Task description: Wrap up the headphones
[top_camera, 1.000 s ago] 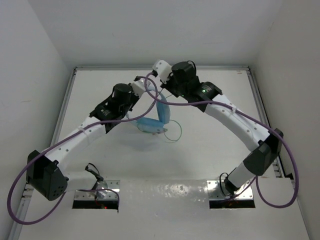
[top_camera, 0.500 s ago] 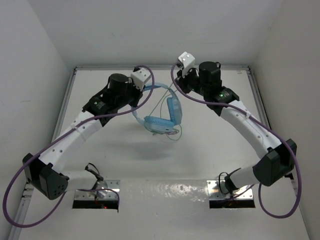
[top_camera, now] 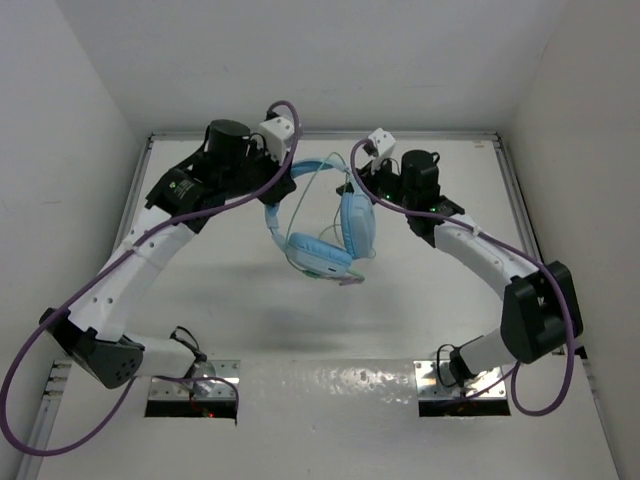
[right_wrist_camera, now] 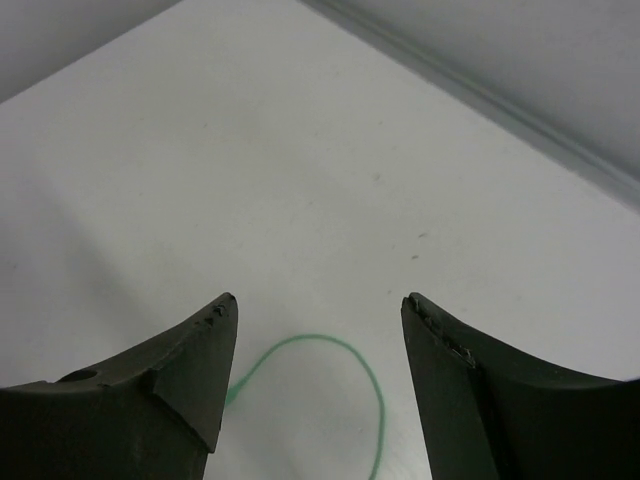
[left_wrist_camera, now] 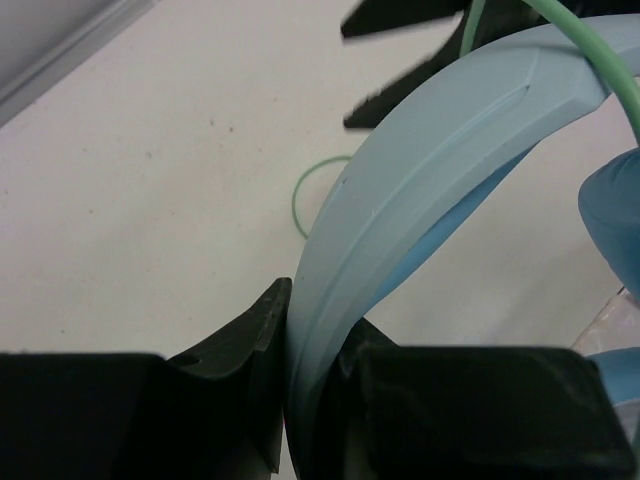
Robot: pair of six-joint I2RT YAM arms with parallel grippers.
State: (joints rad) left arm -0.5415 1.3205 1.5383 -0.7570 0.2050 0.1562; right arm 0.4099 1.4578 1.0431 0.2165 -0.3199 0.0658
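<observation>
The green cord loop's curved side (right_wrist_camera: 374,388) lies below on the tabletop, so my right gripper should move down and back to it from the headphones' headband.
The light blue headphones (top_camera: 322,252) hang in the air above the table's middle, ear cups down. My left gripper (top_camera: 286,184) is shut on their headband (left_wrist_camera: 400,200), the band pinched between both black fingers (left_wrist_camera: 250,350). My right gripper (top_camera: 364,186) is just right of the band beside the upper ear cup (top_camera: 356,222). It is open, with nothing between its fingers (right_wrist_camera: 190,370). The thin green cord (right_wrist_camera: 375,390) lies in a loop on the table below that gripper. That cord loop (left_wrist_camera: 300,195) also shows in the left wrist view, and another stretch runs over the band.
Thick purple robot cables (top_camera: 250,200) loop along both arms. A raised rail (top_camera: 130,215) borders the white table at left, back and right, with white walls beyond. Two metal base plates (top_camera: 195,395) sit at the near edge.
My left arm has lifted the headphones higher and toward the back. My right gripper has drawn away to the right and opened its jaws.
</observation>
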